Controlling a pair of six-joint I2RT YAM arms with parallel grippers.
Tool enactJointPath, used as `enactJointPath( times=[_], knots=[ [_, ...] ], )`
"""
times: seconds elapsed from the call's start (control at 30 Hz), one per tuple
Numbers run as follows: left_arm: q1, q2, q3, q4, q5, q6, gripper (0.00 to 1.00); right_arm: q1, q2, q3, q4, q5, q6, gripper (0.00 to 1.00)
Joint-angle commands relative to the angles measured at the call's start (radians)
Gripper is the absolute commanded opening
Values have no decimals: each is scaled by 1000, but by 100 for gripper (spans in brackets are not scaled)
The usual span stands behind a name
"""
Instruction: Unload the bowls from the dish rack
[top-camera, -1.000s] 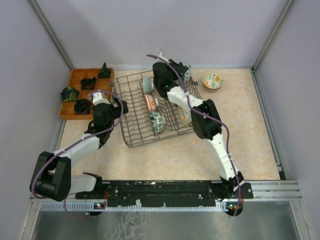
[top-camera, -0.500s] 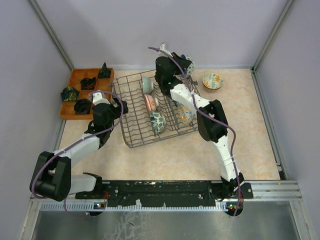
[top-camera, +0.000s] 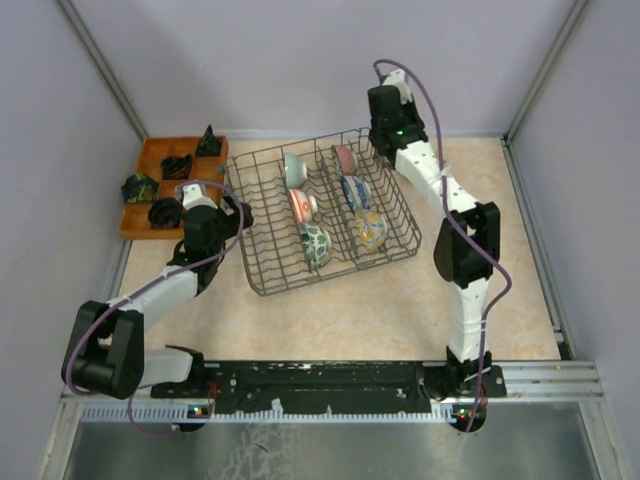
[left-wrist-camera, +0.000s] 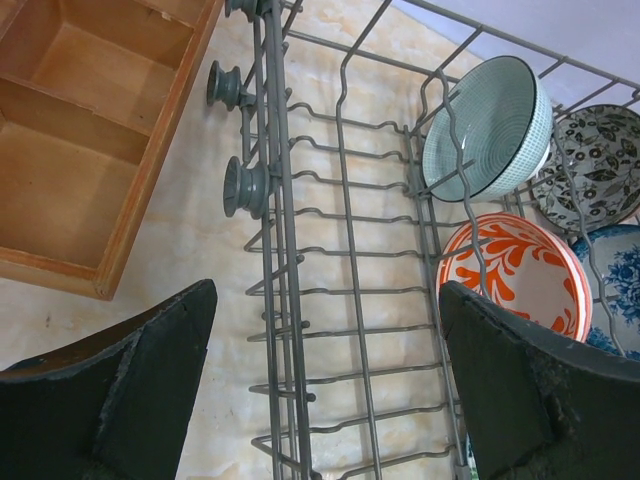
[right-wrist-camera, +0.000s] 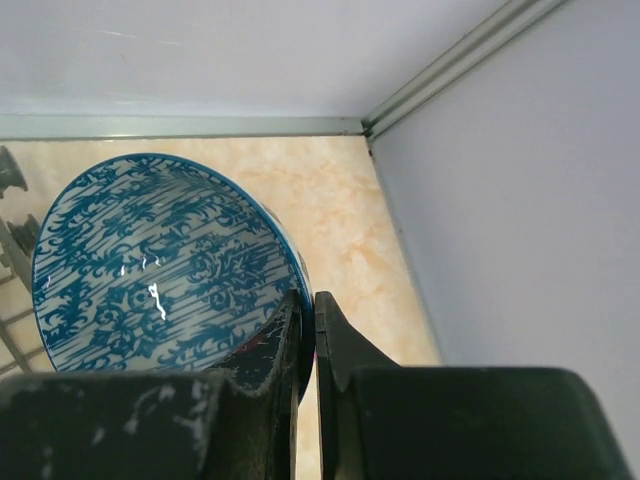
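The right gripper moves to the right in the top view next, then down over the table beside the rack, to release the blue-and-white bowl (right-wrist-camera: 150, 260) outside the rack's wires.
The dish rack (top-camera: 262, 268) stands mid-table with several bowls upright between its tines: a pale green one (top-camera: 293, 170), a red-and-white one (top-camera: 303, 205) and a green floral one (top-camera: 314, 243) among them. My right gripper (top-camera: 384, 118) is raised over the rack's far right corner. In the right wrist view that gripper (right-wrist-camera: 312, 300) is shut on the rim of a blue-and-white bowl (right-wrist-camera: 150, 260). My left gripper (left-wrist-camera: 325, 380) is open, straddling the rack's left rim wire (left-wrist-camera: 275, 230). The pale green bowl (left-wrist-camera: 490, 125) and red-and-white bowl (left-wrist-camera: 515, 275) lie ahead of it to the right.
An orange compartmented tray (top-camera: 150, 185) with dark objects sits left of the rack, its wooden wall (left-wrist-camera: 160, 170) close to my left fingers. Grey walls close in the back and both sides. The right wrist view shows bare table (right-wrist-camera: 350, 220) in the back right corner.
My right arm has lifted out of the rack and swung toward the back right, carrying the blue-and-white bowl. The left arm has stayed put.
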Motion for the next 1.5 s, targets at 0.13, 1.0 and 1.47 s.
enactJointPath(
  times=[0.13,1.0,1.47],
  knots=[
    [24,15,57,-61,78,7,95,-105,-143,-17,-155,-367,291,0],
    [26,162,124,-21,187,39,73,-406,-207,-208,-35,-837,563,0],
    [26,249,190,1,221,56,60,-492,-106,-174,-39,-939,618,0]
  ],
)
